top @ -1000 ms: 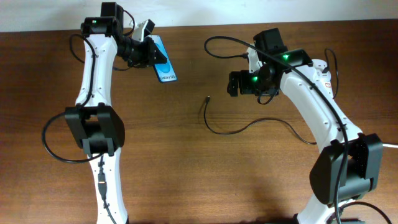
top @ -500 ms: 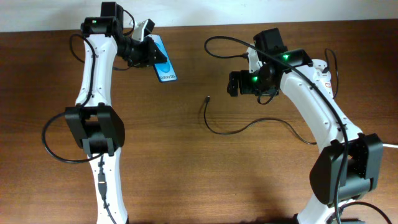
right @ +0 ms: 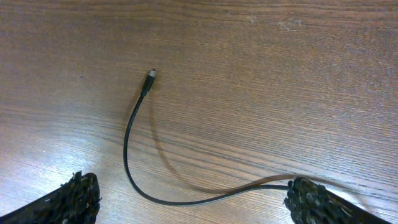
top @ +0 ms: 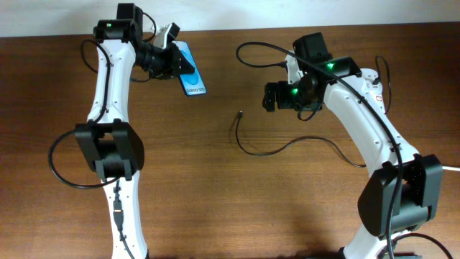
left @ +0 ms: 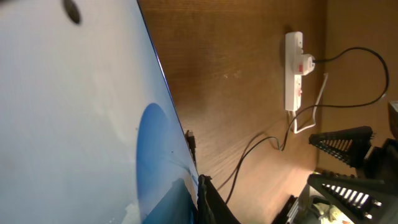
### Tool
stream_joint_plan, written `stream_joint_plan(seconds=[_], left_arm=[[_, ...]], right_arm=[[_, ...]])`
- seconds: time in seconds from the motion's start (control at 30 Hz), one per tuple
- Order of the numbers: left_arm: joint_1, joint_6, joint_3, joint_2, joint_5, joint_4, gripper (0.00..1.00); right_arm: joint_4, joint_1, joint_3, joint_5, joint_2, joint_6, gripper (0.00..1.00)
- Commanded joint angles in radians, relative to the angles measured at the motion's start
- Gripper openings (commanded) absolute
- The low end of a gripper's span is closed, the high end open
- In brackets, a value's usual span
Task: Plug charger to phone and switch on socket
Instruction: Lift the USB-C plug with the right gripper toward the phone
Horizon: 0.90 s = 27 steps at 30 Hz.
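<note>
My right gripper moves down and to the left in the overhead view onto the charger's black connector housing next, so its metal tip stays clear.
My left gripper is shut on the phone, a blue-screened handset held tilted above the far left of the table. In the left wrist view the phone fills the left side, with one black finger against its edge. The charger lies loose on the wood, its connector tip free and pointing to the far side. My right gripper hangs open above it; in the right wrist view the cable and tip lie between the spread fingers. The socket lies far right, mostly hidden under the right arm in the overhead view.
A plug with a black cable sits in the socket's outlet. The socket's thick white cord runs off beside it. The right arm's own black cables loop above the table.
</note>
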Motion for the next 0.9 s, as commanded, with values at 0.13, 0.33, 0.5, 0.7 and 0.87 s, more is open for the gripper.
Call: stream_joint_plan(seconds=[0.13,0.33,0.5,0.7,0.87], left_arm=[[0.04,-0.052,0.015,-0.006,0.056,-0.004,0.0],[0.143,-0.052,0.015,-0.006,0.162,0.013,0.0],[0.156,-0.052,0.015,-0.006,0.162,0.012,0.0],[0.156,-0.048,0.015,-0.006,0.154,0.013,0.0],[0.156,-0.048,0.015,-0.006,0.15,0.013,0.0]], right_arm=[[0.145,0.008,-0.003,-0.151,0.007,0.042,1.0],[0.237,0.081,-0.004,-0.326,0.272,0.307,0.43],[0.267,0.083,-0.005,-0.368,0.363,0.383,0.38],[0.298,0.135,-0.017,-0.308,0.407,0.463,0.32],[0.338,0.133,-0.016,-0.312,0.422,0.459,0.24]])
